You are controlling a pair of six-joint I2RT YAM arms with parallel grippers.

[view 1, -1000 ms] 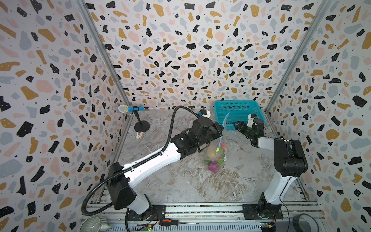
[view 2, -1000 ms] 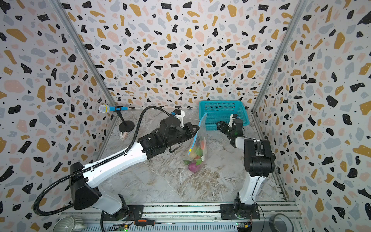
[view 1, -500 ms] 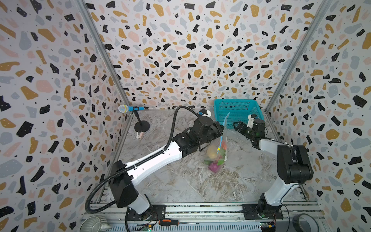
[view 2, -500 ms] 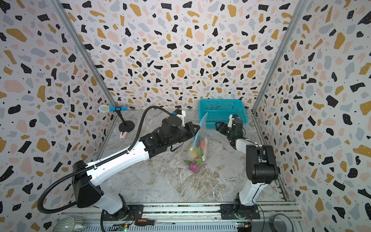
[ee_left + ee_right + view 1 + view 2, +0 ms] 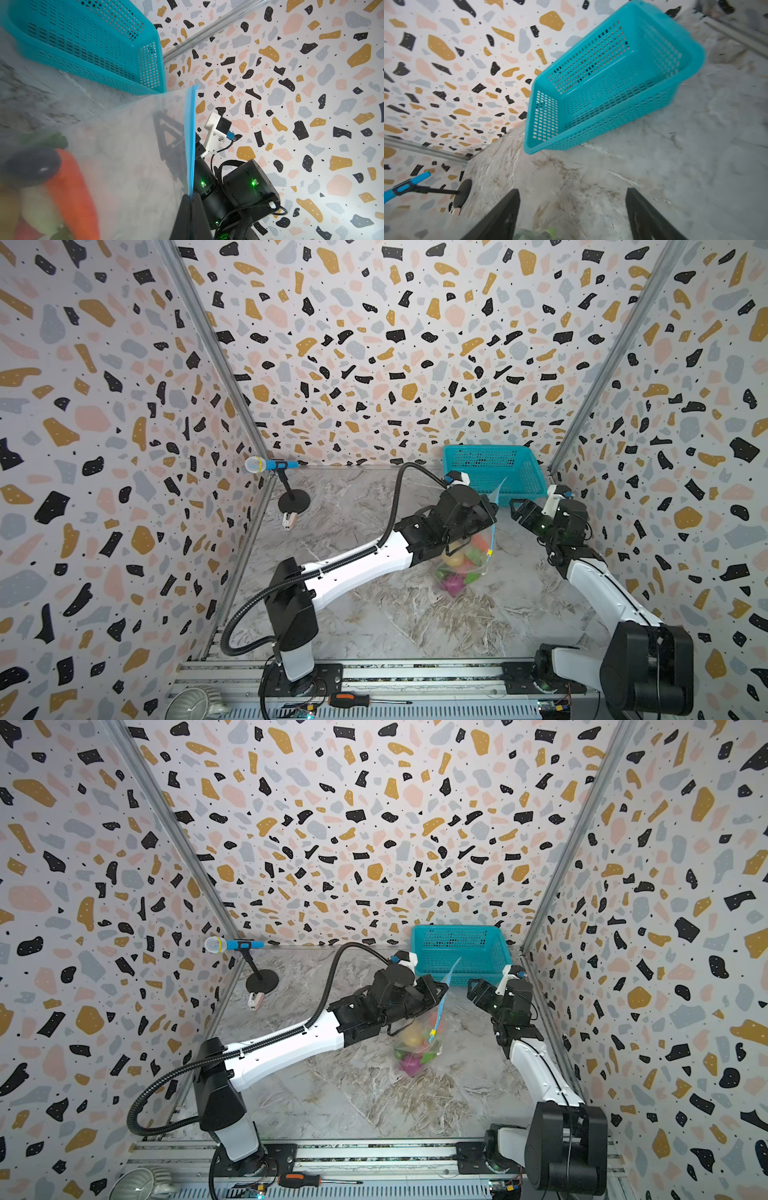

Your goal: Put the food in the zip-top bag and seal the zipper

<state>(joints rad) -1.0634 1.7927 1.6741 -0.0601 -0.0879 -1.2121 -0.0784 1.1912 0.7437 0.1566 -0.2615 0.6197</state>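
The bag (image 5: 462,572) hangs in midair, so my left gripper needs to go down toward the microphone's side next and let go of the zipper on the open marble below.
The zip-top bag (image 5: 462,572) (image 5: 417,1052) hangs clear of the marble floor from my left gripper (image 5: 491,512) (image 5: 443,992), which is shut on the zipper (image 5: 191,135). The zipper's light-blue strip runs up past the closed fingertips (image 5: 196,202), its two sides lying together. A small yellow slider (image 5: 490,552) sits lower on the strip. The food (image 5: 454,561) fills the bag's bottom: an orange carrot (image 5: 72,187), a dark aubergine (image 5: 31,166), yellow, green and purple pieces. My right gripper (image 5: 517,510) (image 5: 572,191) stands open and empty, right of the bag.
A teal mesh basket (image 5: 494,472) (image 5: 612,83) stands at the back right, just behind both grippers. A toy microphone on a stand (image 5: 270,466) is at the back left. The right wall is close behind the right arm.
My right gripper has drawn back to the right, away from the bag, and stays open. The left gripper still holds the bag up and has carried it to the right.
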